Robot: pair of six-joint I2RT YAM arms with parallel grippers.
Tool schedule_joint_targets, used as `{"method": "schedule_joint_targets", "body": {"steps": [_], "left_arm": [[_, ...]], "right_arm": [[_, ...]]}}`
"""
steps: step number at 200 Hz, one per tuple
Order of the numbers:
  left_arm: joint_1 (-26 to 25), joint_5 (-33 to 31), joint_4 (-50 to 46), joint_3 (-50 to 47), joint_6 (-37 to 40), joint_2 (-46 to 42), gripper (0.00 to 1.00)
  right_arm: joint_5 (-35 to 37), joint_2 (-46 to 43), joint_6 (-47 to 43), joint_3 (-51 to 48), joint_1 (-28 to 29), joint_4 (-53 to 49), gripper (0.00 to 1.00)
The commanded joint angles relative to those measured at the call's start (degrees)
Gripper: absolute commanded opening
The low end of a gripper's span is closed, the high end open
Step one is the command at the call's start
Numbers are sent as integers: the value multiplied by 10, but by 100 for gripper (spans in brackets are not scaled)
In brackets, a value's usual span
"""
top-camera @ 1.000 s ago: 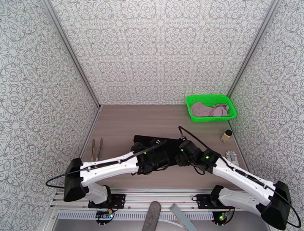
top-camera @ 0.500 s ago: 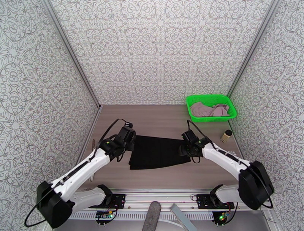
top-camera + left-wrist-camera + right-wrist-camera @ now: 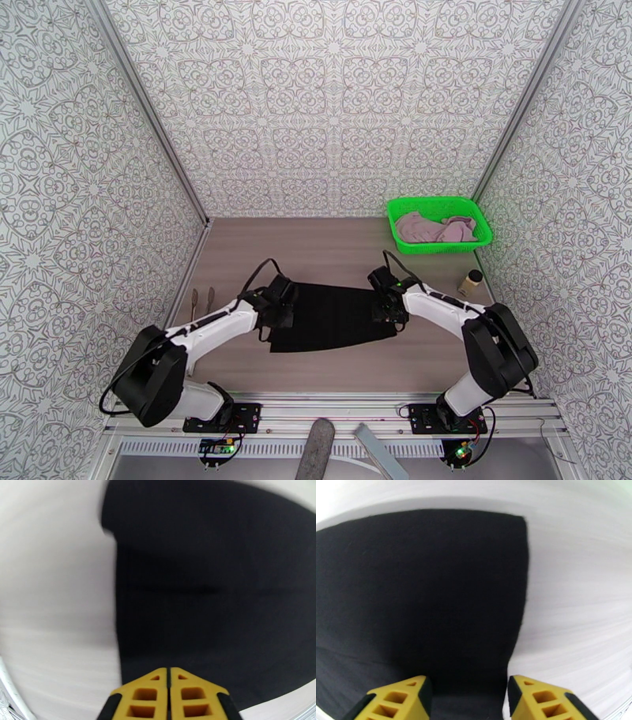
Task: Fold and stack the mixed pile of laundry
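My right gripper's outer finger barely clears the black garment's side edge. My right gripper will next move slightly sideways toward the bottle and close on that edge.
The black garment (image 3: 332,317) of the laundry pile lies spread flat in the middle of the table. My left gripper (image 3: 278,314) hovers at its left edge; in the left wrist view the yellow fingertips (image 3: 158,677) press together above the black cloth (image 3: 213,582), nothing visible between them. My right gripper (image 3: 389,309) is at the cloth's right edge; its fingers (image 3: 409,695) stand apart over the black cloth (image 3: 426,586). The dusty pink garment (image 3: 436,227) lies crumpled in the green basket (image 3: 439,247).
The basket sits at the back right corner. A small bottle with a dark cap (image 3: 472,282) stands right of the cloth. Two thin metal tools (image 3: 202,301) lie by the left wall. Patterned walls close in three sides.
My left arm has swung from the table's middle out to the cloth's left edge; my right gripper has stayed near the right edge. The black garment stayed flat. The left fingers closed; the right ones narrowed slightly.
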Motion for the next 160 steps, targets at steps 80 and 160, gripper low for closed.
{"method": "schedule_joint_targets", "body": {"steps": [80,160], "left_arm": [[-88,-50,-72,41,-63,-68,6],[-16,36,-5,82,85,-165,34]], "right_arm": [[-27,46,-28,-4,-45,49,65],[-98,123,-3,-35,-45,107,46]]}}
